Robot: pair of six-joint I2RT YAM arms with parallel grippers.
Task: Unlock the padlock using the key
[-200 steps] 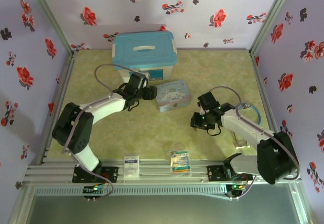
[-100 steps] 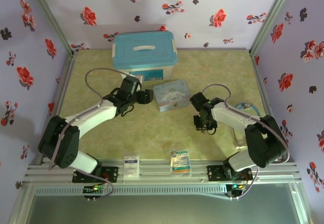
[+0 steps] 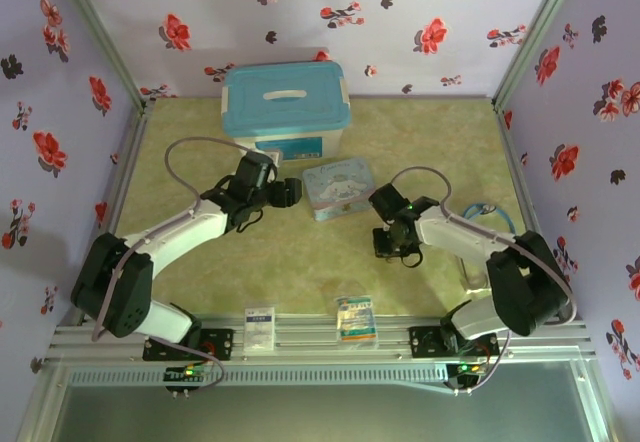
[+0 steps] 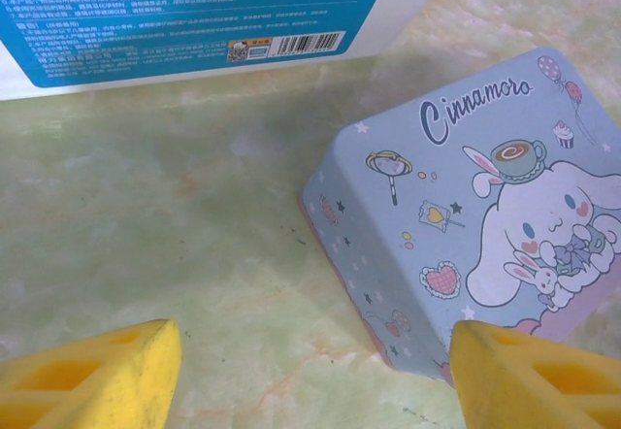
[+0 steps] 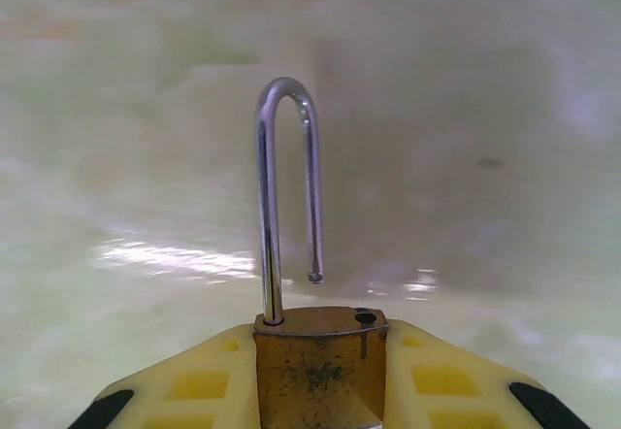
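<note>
The shackle's short end is clear of its hole. I should next lower my right gripper to the bare tabletop below and let go of the padlock (image 5: 320, 376).
My right gripper (image 5: 320, 356) is shut on the padlock (image 5: 320, 376), its yellow fingers pressing both sides of the brass body. The silver shackle (image 5: 281, 157) stands up with its short end lifted clear of its hole, so the lock is open. From above, this gripper (image 3: 396, 246) hangs low over the table, right of the cartoon tin (image 3: 340, 188). My left gripper (image 3: 290, 192) is open beside the tin's left end. In its wrist view the yellow fingertips (image 4: 116, 371) stand wide apart over bare table, with the tin (image 4: 466, 215) just ahead on the right. The key is out of view.
A white box with a blue lid (image 3: 285, 102) stands behind the tin, and its label (image 4: 194, 12) is close ahead of my left gripper. Two small packets (image 3: 259, 327) (image 3: 355, 319) lie on the front rail. Flowered walls close in three sides.
The left arm has risen and drawn back a little. The right gripper has moved slightly left with the padlock in it. The left gripper has moved slightly away from the tin's left end.
</note>
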